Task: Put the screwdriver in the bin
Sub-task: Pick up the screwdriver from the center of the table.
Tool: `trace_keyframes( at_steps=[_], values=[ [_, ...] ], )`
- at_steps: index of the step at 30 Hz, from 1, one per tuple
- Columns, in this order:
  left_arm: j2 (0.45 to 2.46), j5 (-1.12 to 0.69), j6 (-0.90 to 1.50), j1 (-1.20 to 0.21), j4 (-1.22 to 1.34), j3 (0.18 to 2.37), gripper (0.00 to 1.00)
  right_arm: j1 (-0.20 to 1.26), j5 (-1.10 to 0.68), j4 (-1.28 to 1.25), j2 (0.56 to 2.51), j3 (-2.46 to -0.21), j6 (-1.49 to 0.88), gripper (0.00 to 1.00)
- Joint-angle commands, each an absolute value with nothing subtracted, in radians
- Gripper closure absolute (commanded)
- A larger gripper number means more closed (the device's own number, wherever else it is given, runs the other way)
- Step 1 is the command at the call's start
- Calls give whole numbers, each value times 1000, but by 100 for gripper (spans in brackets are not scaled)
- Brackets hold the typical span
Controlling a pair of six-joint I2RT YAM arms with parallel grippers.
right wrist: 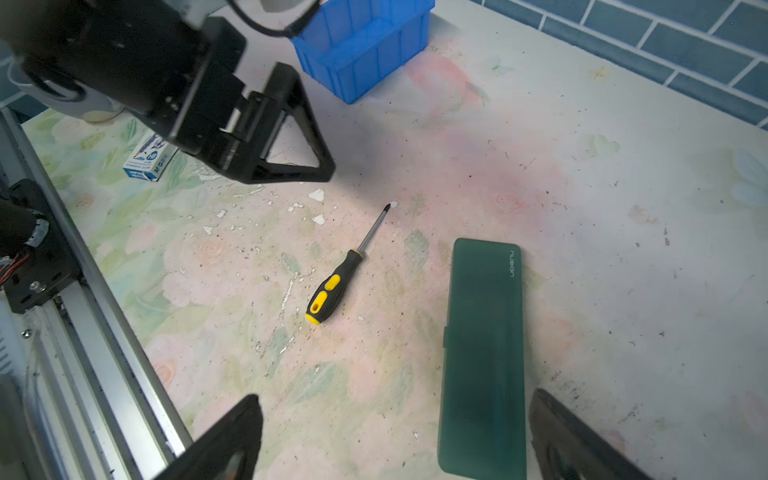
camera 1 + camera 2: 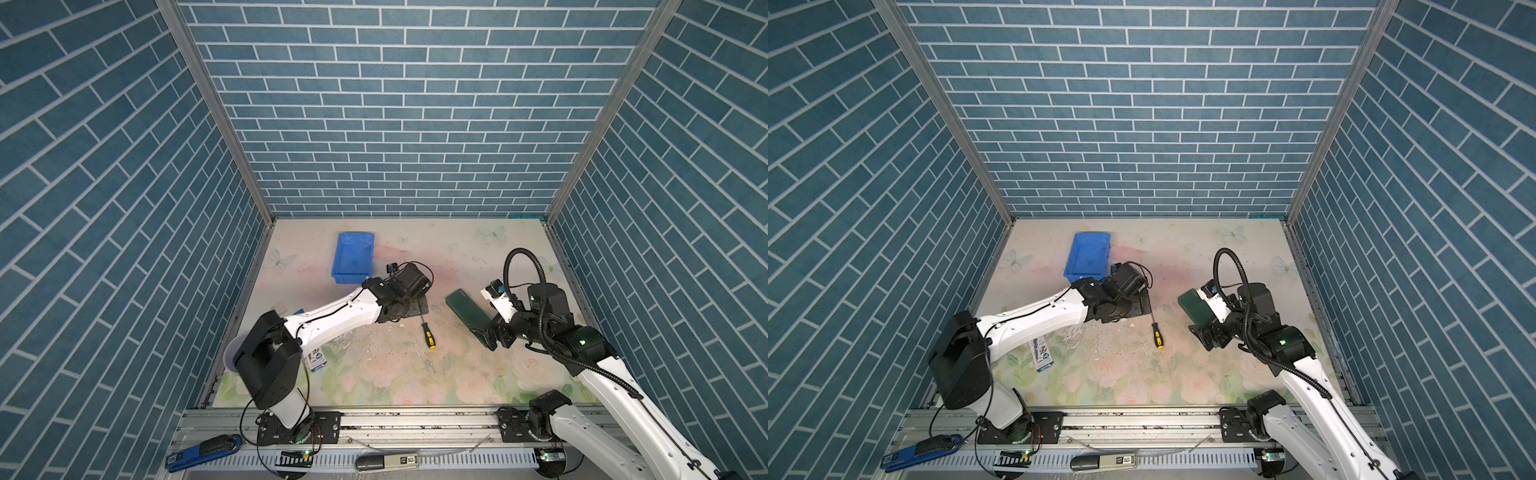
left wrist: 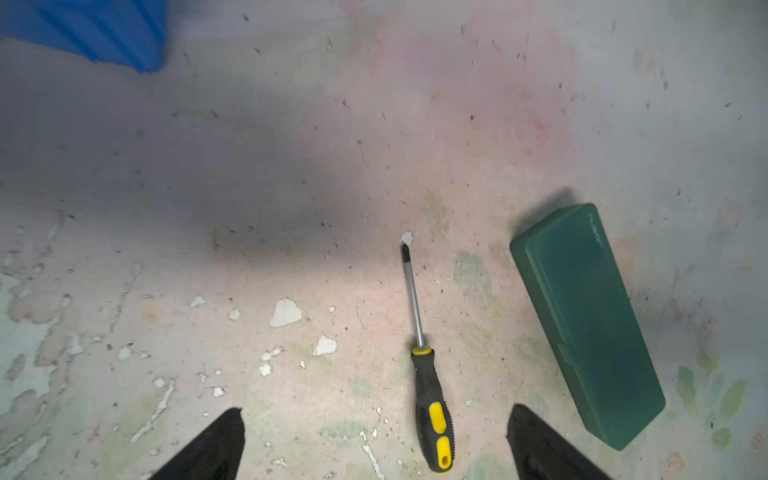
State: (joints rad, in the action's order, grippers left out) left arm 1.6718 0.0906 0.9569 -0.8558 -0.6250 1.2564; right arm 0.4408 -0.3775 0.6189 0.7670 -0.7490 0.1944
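Note:
My left gripper is open but not yet above the handle, which lies flat on the table to the right of its fingers and nearer my base. Next it will go down, move right and back onto the screwdriver's black-and-yellow handle (image 2: pixel 429 336) (image 3: pixel 434 409) and close there.
The screwdriver (image 2: pixel 428 337) (image 2: pixel 1158 336), with its black-and-yellow handle, lies flat on the floral table, tip pointing to the back. In the left wrist view the screwdriver's handle (image 3: pixel 432 409) shows between the wide-apart fingers of my left gripper (image 3: pixel 376 411), untouched. My left gripper (image 2: pixel 419 308) hovers open just behind and left of the tip. The blue bin (image 2: pixel 337 259) (image 2: pixel 1070 261) (image 1: pixel 365 58) stands at the back left, nothing showing in it. My right gripper (image 1: pixel 395 397) (image 2: pixel 484 337) is open to the screwdriver's (image 1: pixel 328 291) right, holding nothing.
A dark green flat case (image 2: pixel 463 311) (image 3: pixel 586 320) (image 1: pixel 484 353) lies right of the screwdriver, under the right gripper. A small white-and-blue box (image 2: pixel 318 360) and a grey-lilac cup (image 2: pixel 230 353) sit by the left arm. A blue utility knife (image 2: pixel 203 451) lies on the front rail.

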Motion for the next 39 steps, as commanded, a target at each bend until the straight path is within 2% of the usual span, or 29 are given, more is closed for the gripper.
trace_keyframes(
  at_steps=[1,9,25,39],
  values=[
    [1766,-34,921,-864,-730,1336,0,447,-411,661,758,-783,259,1],
    [2003,-117,821,-897,-1003,1585,5,449,-429,676,764,-779,252,1],
    [2128,-170,807,-930,-988,1640,37,449,-432,663,745,-761,233,1],
    [2149,-179,811,-930,-968,1620,69,449,-430,648,753,-761,220,1]
  ],
)
